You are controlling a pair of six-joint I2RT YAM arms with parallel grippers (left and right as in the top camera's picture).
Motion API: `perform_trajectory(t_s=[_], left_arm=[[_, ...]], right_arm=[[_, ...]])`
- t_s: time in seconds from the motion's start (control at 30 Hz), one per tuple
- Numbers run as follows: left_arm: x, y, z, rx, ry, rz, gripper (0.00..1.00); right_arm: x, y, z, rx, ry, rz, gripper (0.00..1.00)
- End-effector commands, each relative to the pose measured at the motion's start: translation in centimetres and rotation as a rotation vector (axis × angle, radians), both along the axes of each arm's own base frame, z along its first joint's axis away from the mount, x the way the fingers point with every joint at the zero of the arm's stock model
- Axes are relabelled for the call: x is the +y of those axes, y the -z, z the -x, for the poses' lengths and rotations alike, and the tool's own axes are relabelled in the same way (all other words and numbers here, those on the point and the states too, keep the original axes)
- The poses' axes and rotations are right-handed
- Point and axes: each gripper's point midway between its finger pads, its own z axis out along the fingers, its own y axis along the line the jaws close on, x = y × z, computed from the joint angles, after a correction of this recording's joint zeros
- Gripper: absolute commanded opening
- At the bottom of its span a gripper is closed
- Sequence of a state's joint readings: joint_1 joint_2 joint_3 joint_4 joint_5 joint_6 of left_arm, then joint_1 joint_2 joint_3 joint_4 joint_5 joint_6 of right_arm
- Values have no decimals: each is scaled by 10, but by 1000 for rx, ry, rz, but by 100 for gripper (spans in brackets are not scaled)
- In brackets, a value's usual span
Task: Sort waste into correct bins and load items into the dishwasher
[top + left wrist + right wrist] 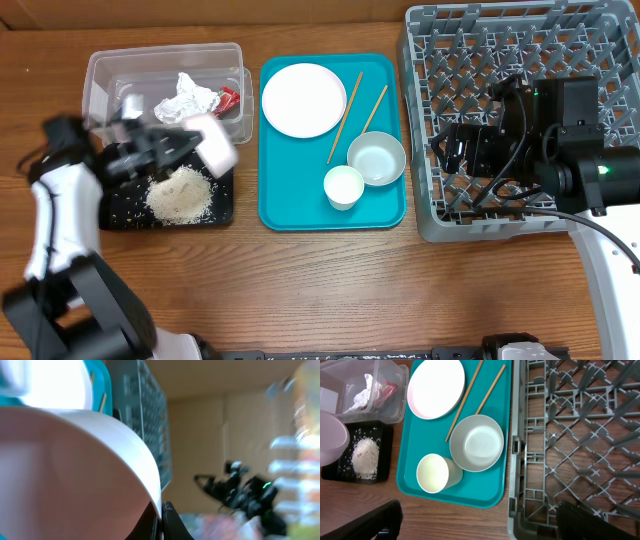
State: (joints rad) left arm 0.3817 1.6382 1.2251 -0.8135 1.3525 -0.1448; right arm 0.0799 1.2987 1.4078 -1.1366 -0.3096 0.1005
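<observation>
The left gripper will swing over to the teal tray next, turn the bowl upright and lower it beside the cup, because the tray is still bare there.
My left gripper (178,146) is shut on the rim of a white bowl (216,141), held tilted over the black tray (122,208). The bowl fills the left wrist view (75,470), with the jaws (161,521) pinching its rim. A pile of rice (180,194) lies on the black tray. The clear tub (105,75) holds the crumpled napkin (186,98) and red wrapper (229,96). The plate (303,99), two chopsticks (346,115), second bowl (376,158) and cup (343,186) are on the teal tray (290,205). My right gripper (452,150) is open and empty over the dish rack (500,60).
In the right wrist view the rack (570,435) lies right of the teal tray (410,460), with the bowl (476,442), cup (434,474) and plate (436,388) on that tray. Bare wooden table (330,290) lies in front.
</observation>
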Motion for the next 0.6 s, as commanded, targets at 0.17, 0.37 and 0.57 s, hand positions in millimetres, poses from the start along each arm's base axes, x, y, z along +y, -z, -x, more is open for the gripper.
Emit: perform_trajectory(t_s=[0.17,0.37,0.57], left_arm=[[-78,39,-10,-23,23,-810,4],[-107,98,-11,-6,105,-1114,4],[-140,146,-10,20,218,-1146,4]], right_arm=[[1,-14,1,-45,-3,-2,100],[1,-14,1,-45,-3,-2,100],[1,-14,1,-45,-3,-2,100]])
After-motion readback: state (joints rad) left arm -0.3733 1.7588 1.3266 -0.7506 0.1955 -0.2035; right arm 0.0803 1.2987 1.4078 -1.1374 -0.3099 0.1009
